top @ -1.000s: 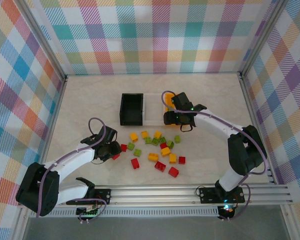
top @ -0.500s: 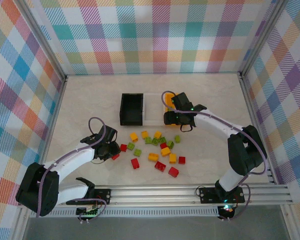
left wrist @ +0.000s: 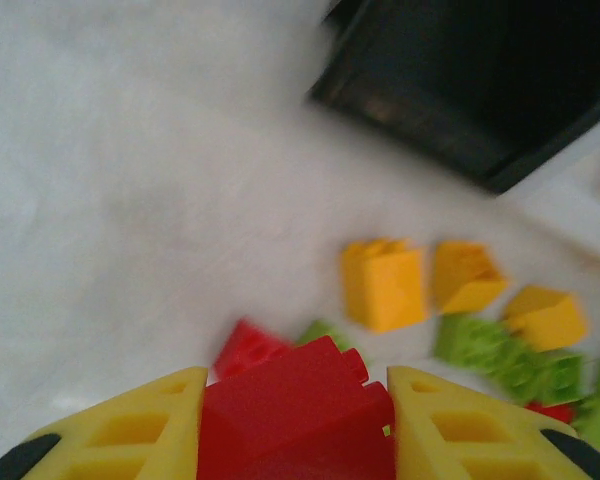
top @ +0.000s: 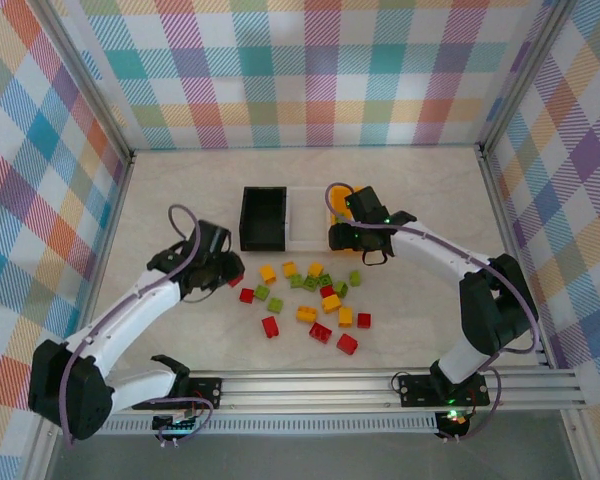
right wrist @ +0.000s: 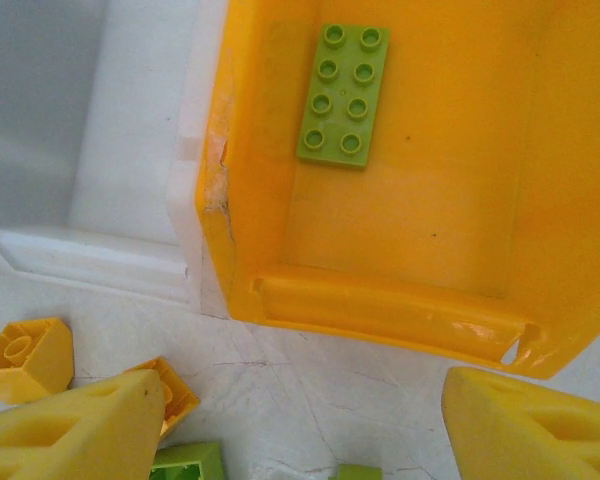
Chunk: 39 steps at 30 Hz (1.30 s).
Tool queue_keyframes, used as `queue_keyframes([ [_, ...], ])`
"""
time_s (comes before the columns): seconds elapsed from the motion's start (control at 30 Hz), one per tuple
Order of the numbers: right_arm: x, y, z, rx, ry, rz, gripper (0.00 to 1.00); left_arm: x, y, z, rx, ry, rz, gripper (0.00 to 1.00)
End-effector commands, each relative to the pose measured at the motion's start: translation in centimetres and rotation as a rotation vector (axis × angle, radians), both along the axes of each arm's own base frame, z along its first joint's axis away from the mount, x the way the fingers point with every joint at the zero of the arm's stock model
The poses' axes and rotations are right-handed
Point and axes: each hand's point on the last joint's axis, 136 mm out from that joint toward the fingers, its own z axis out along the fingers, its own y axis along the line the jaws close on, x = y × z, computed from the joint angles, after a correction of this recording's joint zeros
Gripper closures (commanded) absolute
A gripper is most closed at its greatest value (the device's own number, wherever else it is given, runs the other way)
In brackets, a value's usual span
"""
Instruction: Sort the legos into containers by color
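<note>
The red lego in my left gripper goes outward and over the black bin's open bottom next for release there, since that bin stands empty.
My left gripper [top: 230, 274] is shut on a red lego [left wrist: 295, 410], held above the table a little in front of the black bin [top: 263, 218], whose dark corner [left wrist: 480, 90] appears blurred in the left wrist view. Another red lego [top: 246, 295] lies just below it. My right gripper [top: 359, 250] stands open and empty over the near edge of the orange-yellow bin [right wrist: 380, 305], which holds a flat lime green lego [right wrist: 344, 93]. The white bin [top: 305, 218] sits between the two. Red, yellow and green legos [top: 310, 295] lie scattered in front of the bins.
Yellow legos [left wrist: 383, 283] and green ones [left wrist: 490, 345] lie ahead of the left fingers. A yellow lego [right wrist: 25, 355] rests by the white bin's rim [right wrist: 90, 260]. Plaid walls enclose the table on three sides, and a metal rail [top: 380, 385] runs along the near edge.
My left arm has lifted the red lego and carried it away from the near edge, toward the black bin. The right arm has barely moved.
</note>
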Motion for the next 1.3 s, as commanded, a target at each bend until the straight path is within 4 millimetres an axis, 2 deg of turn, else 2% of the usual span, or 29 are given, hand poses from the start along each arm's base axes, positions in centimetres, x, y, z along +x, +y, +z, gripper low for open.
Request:
queue_keyframes([
  [0.0, 0.3, -0.2, 0.9, 0.031, -0.027, -0.024, 0.26, 4.6, -1.1, 3.2, 0.029, -0.096, -0.006, 0.72],
  [0.13, 0.1, -0.4, 0.4, 0.021, -0.015, -0.028, 0.26, 10.3, -1.7, 4.5, 0.123, -0.161, 0.016, 0.72],
  [0.23, 0.0, -0.5, 0.1, 0.021, -0.007, -0.028, 0.26, 13.6, -1.9, 4.3, 0.187, -0.178, 0.033, 0.72],
  [0.33, -0.1, -0.5, 0.2, 0.025, -0.008, -0.029, 0.26, 16.1, -2.0, 3.4, 0.235, -0.166, 0.047, 0.72],
  [0.47, -0.2, -0.5, 0.4, 0.030, -0.012, -0.029, 0.26, 18.0, -2.1, 1.3, 0.272, -0.119, 0.062, 0.73],
  [0.63, -0.4, -0.8, 0.6, 0.032, -0.019, -0.031, 0.25, 19.1, -2.8, -1.2, 0.271, -0.066, 0.060, 0.68],
  [0.77, -0.6, -0.9, 1.1, 0.052, -0.033, -0.034, 0.24, 19.2, -3.3, -1.8, 0.250, -0.056, 0.059, 0.57],
  [0.87, -0.8, -1.0, 1.7, 0.064, -0.047, -0.034, 0.22, 19.2, -3.7, -1.1, 0.236, -0.070, 0.052, 0.49],
  [1.07, -1.4, -0.9, 2.5, 0.090, -0.055, -0.021, 0.21, 18.6, -4.6, 1.4, 0.204, -0.120, 0.034, 0.35],
  [1.17, -2.0, -0.8, 2.6, 0.104, -0.045, -0.004, 0.21, 17.8, -5.0, 3.1, 0.161, -0.158, 0.028, 0.30],
  [1.27, -3.6, 0.5, 2.4, 0.111, -0.023, 0.076, 0.26, 16.3, -5.7, 5.3, 0.092, -0.205, 0.003, 0.26],
])
